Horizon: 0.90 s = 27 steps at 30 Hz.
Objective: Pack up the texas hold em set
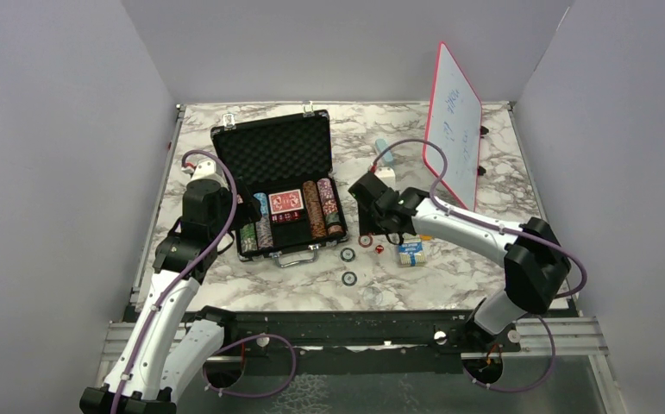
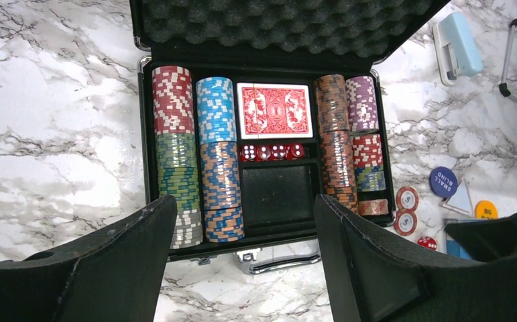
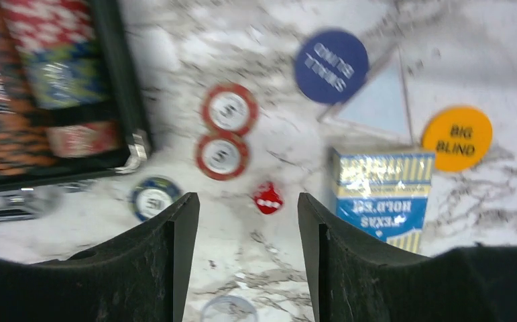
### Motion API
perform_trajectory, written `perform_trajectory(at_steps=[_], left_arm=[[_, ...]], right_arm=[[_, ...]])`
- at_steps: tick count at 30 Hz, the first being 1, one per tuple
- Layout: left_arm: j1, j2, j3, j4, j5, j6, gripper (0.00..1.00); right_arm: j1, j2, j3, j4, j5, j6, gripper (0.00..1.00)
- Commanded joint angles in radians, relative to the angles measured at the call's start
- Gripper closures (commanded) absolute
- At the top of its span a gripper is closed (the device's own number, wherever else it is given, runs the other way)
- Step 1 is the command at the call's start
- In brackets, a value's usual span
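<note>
The tray's dice row has room, so next my right gripper should drop, moving to the right in the top view, until its fingers straddle the loose red die [image 1: 379, 249] [image 3: 268, 198].
The black briefcase [image 1: 227, 136] lies open, foam lid up. In the left wrist view its tray [image 2: 147, 154] holds rows of striped chips [image 2: 172, 100], a red card deck [image 2: 275, 111] and red dice [image 2: 272, 151]; one middle slot is empty. My left gripper [image 2: 245, 204] is open and empty above the case's front edge and handle. My right gripper [image 3: 249, 201] is open and empty, low over the table right of the case, with a loose red die [image 3: 268, 198] just ahead of its fingertips. The blue card deck [image 3: 381, 194] lies to the right of it.
Loose on the marble: two red chips [image 3: 229, 109], a blue chip [image 3: 153, 198], a blue small-blind button [image 3: 330, 66], a yellow big-blind button [image 3: 456, 138], a clear disc [image 3: 228, 310]. A red-framed whiteboard [image 1: 454, 129] stands at the back right, a pale blue block [image 2: 460, 43] beside it.
</note>
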Motion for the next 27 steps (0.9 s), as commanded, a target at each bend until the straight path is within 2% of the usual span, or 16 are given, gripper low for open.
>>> perform_trajectory(at_steps=[1,9,27], left_arm=[[-0.004,-0.022,-0.012,0.036,-0.026,-0.036,0.22],[-0.004,-0.019,-0.007,0.038,-0.01,-0.043,0.22],[-0.003,-0.02,-0.013,0.048,0.019,-0.029,0.23]], right_arm=[[-0.006,-0.028,-0.092,-0.062,0.075,0.121,0.41],[-0.019,0.029,-0.119,-0.007,0.039,0.095,0.5],[-0.036,0.096,-0.166,0.016,0.051,0.141,0.5]])
